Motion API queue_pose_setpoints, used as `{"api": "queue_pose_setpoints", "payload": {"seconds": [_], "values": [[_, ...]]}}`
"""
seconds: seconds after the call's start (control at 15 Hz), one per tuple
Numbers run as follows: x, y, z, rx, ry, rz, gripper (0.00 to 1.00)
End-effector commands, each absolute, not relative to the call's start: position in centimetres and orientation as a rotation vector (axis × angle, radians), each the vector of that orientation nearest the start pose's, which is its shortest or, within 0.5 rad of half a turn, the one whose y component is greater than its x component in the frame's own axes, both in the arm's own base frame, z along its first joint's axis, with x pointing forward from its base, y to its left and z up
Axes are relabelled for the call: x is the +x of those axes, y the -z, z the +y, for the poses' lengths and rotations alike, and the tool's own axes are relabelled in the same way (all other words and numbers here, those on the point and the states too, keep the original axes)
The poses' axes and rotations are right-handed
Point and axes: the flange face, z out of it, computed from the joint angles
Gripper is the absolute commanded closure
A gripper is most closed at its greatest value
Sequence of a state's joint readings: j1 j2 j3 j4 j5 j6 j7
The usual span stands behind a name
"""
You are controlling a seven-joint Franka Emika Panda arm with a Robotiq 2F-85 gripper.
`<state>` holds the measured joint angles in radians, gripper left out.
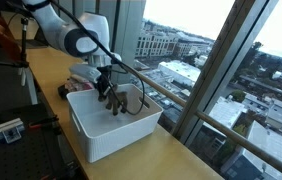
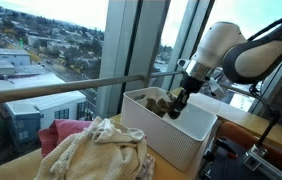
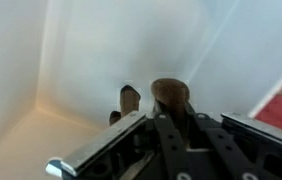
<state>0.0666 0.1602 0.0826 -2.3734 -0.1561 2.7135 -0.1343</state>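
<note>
The bin's side blocks the way, so I must next lift the brown soft object over it, then lower and release it on the tabletop between bin and cloth.
A white rectangular bin stands on the wooden table by the window. My gripper reaches down into it. In the wrist view the two dark fingers stand close together on a brown soft object against the bin's white inner wall. A second brown piece sticks up just left of it. In both exterior views brown stuff hangs in the bin from the gripper; its exact shape is unclear.
A heap of beige cloth with a pink cloth lies on the table in front of the bin. Tall window panes and a rail run along the table's far side. A red-and-white item sits behind the bin.
</note>
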Motion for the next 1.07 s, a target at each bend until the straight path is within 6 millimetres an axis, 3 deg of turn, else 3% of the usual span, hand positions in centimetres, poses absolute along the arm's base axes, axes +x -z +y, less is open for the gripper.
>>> {"api": "queue_pose_setpoints", "payload": {"seconds": [0.0,0.27,0.4,0.53,0.73,1.0], "values": [[50.1,-35.8,12.4,-3.086,0.459,-0.787,0.96],[47.5,-43.7,20.1,-3.002,0.615,-0.973,0.96],[46.0,-45.3,24.0,-2.968,0.637,-1.064,0.96],[44.7,-45.4,26.6,-2.941,0.631,-1.128,0.96],[43.7,-43.8,27.6,-2.933,0.588,-1.184,0.96],[43.5,-41.6,25.4,-2.971,0.505,-1.164,0.96]]}}
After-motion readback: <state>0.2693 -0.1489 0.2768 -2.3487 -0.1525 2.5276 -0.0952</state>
